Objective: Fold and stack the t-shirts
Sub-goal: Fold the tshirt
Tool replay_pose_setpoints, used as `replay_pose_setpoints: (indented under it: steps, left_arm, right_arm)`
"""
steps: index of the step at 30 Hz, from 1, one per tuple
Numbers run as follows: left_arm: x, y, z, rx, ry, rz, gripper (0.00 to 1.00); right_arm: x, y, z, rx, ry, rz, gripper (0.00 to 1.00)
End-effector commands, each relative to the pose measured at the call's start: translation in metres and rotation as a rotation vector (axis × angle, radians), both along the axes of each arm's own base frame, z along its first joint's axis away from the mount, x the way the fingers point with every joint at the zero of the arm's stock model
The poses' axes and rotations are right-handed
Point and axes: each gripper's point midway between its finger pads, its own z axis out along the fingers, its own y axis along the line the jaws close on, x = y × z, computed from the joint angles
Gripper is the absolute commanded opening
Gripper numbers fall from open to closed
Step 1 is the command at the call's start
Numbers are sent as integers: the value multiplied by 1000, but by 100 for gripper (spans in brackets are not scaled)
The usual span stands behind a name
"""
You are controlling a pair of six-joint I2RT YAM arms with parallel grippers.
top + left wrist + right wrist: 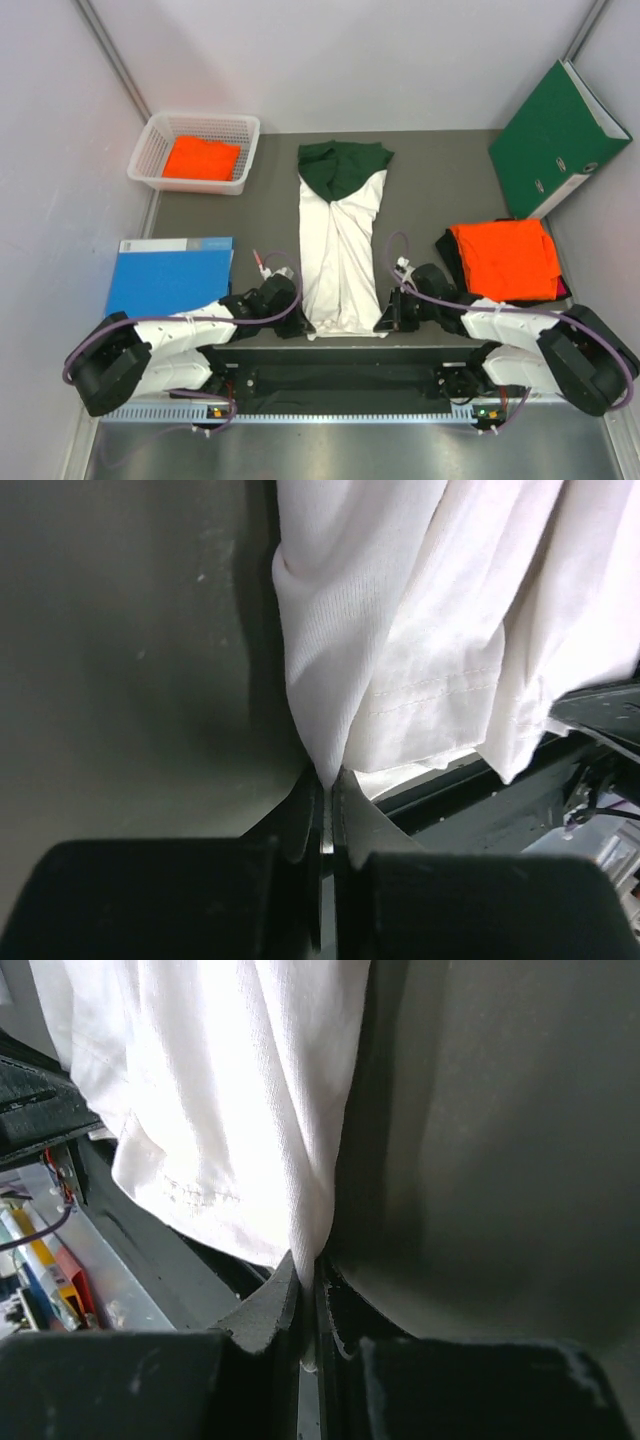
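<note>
The robot will next raise its left gripper, carry the white t-shirt's hem outward over the white cloth near the dark green sleeves and let it go there, since the t-shirt lies full length.
The white t-shirt (340, 250) with dark green sleeves lies folded into a long strip down the middle of the table, collar end far. My left gripper (297, 322) is shut on its near left hem corner (330, 750). My right gripper (385, 320) is shut on its near right hem corner (300, 1210). A folded orange t-shirt (505, 258) lies on a black one (452, 262) at the right. Another orange t-shirt (202, 158) sits in the white basket (150, 150).
A blue book (170, 275) lies at the left, beside my left arm. A green binder (555, 135) leans at the far right. The table's near edge and the arm mount rail (330, 375) run just below the shirt's hem.
</note>
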Motion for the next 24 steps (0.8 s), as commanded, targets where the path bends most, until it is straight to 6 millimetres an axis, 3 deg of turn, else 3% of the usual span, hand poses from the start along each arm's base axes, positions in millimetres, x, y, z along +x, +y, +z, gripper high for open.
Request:
replay_pose_setpoints:
  steps: [1,9,17,24]
  left_arm:
    - [-25,66,-28,331,81,-3,0]
    - [28,38,20,355,-88,-20,0]
    - [77,-1,55,351,-204,-61,0]
    - [130,-4,96,388,-323,-36,0]
  right_arm:
    - [1,-18,2,-101,-65,-9,4]
    - [45,-6,49,-90,-281,-31,5]
    - [89,14,68,-114,-394,10,5]
    - [141,20,99,-125,-493,-13,5]
